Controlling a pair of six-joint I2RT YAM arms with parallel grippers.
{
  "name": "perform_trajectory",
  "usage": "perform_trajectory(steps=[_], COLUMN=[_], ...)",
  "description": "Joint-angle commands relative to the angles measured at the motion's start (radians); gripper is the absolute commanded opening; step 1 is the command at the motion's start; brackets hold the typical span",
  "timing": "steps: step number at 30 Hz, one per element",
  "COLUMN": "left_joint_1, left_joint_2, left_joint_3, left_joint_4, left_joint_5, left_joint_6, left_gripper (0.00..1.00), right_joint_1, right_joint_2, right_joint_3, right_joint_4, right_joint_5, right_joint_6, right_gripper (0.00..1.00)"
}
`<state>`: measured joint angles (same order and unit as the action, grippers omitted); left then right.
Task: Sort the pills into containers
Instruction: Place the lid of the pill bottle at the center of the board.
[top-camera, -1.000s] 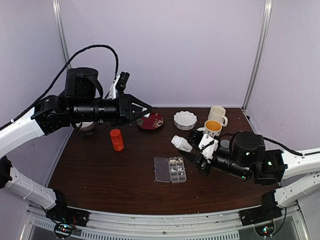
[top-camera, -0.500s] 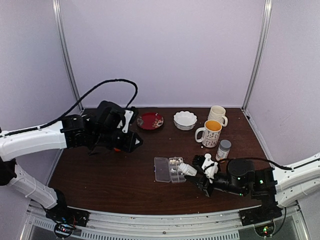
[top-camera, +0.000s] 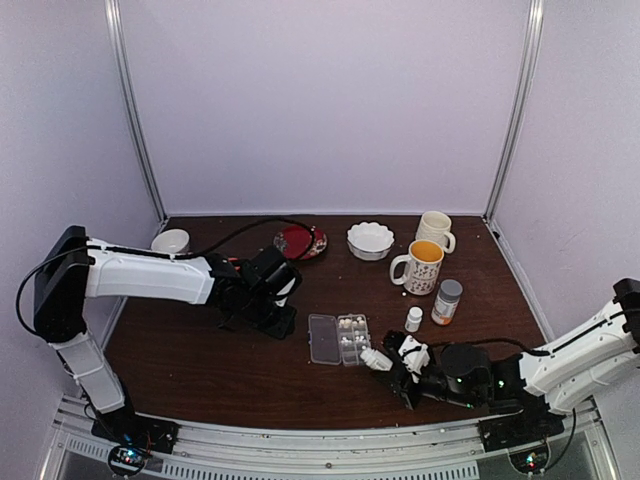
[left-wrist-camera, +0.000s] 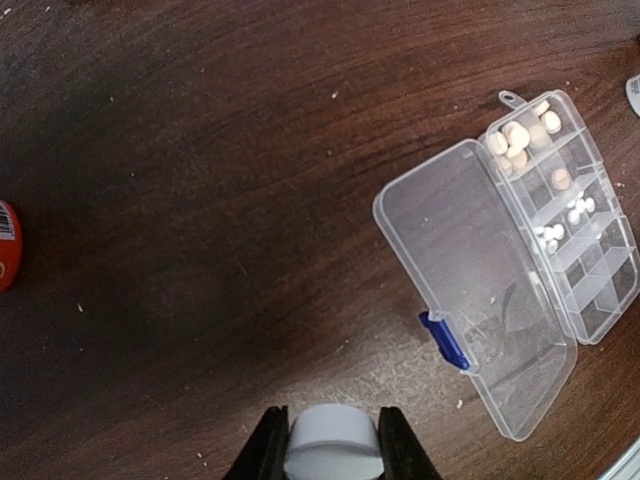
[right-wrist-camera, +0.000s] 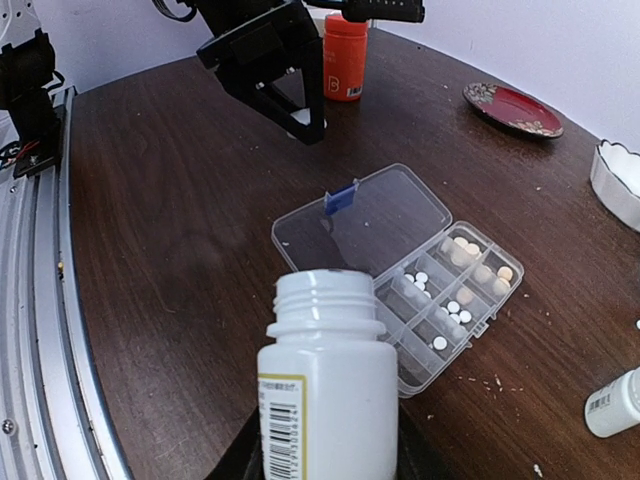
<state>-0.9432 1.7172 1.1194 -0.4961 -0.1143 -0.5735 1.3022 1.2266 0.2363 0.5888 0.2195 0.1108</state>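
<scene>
I need to lower my left gripper until the white cap (left-wrist-camera: 332, 450) rests on the dark tabletop (left-wrist-camera: 312, 366) beside the clear lid and release it there, because that spot is bare.
The clear pill box (top-camera: 340, 338) lies open on the dark table, lid flat to its left. Its containers (right-wrist-camera: 455, 290) hold cream pills (left-wrist-camera: 515, 135) at one end and small white pills (right-wrist-camera: 450, 307) in the middle cells; others look empty. My right gripper (right-wrist-camera: 328, 458) is shut on an uncapped white bottle (right-wrist-camera: 328, 390), tipped low just right of the box (top-camera: 375, 358). My left gripper (left-wrist-camera: 332, 432) is shut on a white cap (left-wrist-camera: 332, 450), low over the table left of the lid (top-camera: 283, 320).
An orange bottle (right-wrist-camera: 345, 55) stands behind the left gripper. A red plate (top-camera: 300, 241), a white fluted bowl (top-camera: 370, 240), two mugs (top-camera: 422, 266), a small white bottle (top-camera: 414, 319) and a grey-capped bottle (top-camera: 446, 301) stand behind and right of the box.
The left arm has come down from high at the back left to the table beside the box lid. The right arm has drawn back toward the near edge and lowered, bottle still held.
</scene>
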Motion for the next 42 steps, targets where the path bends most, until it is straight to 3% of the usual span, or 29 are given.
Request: perform_trajectory(steps=[1, 4, 6, 9, 13, 17, 19, 26, 34, 36, 42], left_joint_1=[0.019, 0.027, 0.029, 0.029, 0.030, 0.031, 0.031, 0.018, -0.099, -0.120, -0.142], left_joint_2=[0.031, 0.066, 0.085, 0.101, 0.101, 0.098, 0.089, -0.006, -0.088, -0.090, -0.094], left_joint_3=[0.002, 0.007, 0.011, 0.004, -0.003, 0.007, 0.014, 0.010, 0.105, 0.119, 0.063], left_joint_4=[0.064, 0.071, 0.065, 0.066, 0.065, 0.056, 0.050, 0.044, 0.047, 0.079, 0.288], left_joint_5=[0.031, 0.050, 0.042, 0.025, 0.010, 0.012, 0.010, 0.010, -0.008, 0.021, 0.114], left_joint_6=[0.000, -0.003, -0.008, -0.022, -0.042, -0.049, -0.049, -0.034, 0.039, 0.045, 0.040], left_gripper=[0.00, 0.00, 0.06, 0.23, 0.60, 0.76, 0.79, 0.76, 0.64, 0.58, 0.19], right_joint_1=[-0.010, -0.016, -0.025, -0.041, -0.058, -0.088, -0.105, -0.134, -0.152, -0.158, -0.176], right_joint_2=[0.066, 0.105, 0.132, 0.176, 0.218, 0.228, 0.225, 0.228, 0.261, 0.264, 0.268], right_joint_3=[-0.026, -0.025, -0.020, -0.007, -0.001, 0.001, 0.005, 0.039, 0.067, 0.076, 0.081], right_joint_4=[0.141, 0.159, 0.165, 0.174, 0.195, 0.186, 0.167, 0.073, 0.043, 0.026, -0.002], right_joint_5=[0.017, 0.013, 0.003, -0.021, -0.035, -0.049, -0.065, -0.102, -0.112, -0.112, -0.125], right_joint_6=[0.069, 0.077, 0.082, 0.088, 0.104, 0.127, 0.135, 0.154, 0.169, 0.175, 0.191], right_gripper=[0.00, 0.00, 0.00, 0.00, 0.00, 0.00, 0.00, 0.00, 0.00, 0.00, 0.00])
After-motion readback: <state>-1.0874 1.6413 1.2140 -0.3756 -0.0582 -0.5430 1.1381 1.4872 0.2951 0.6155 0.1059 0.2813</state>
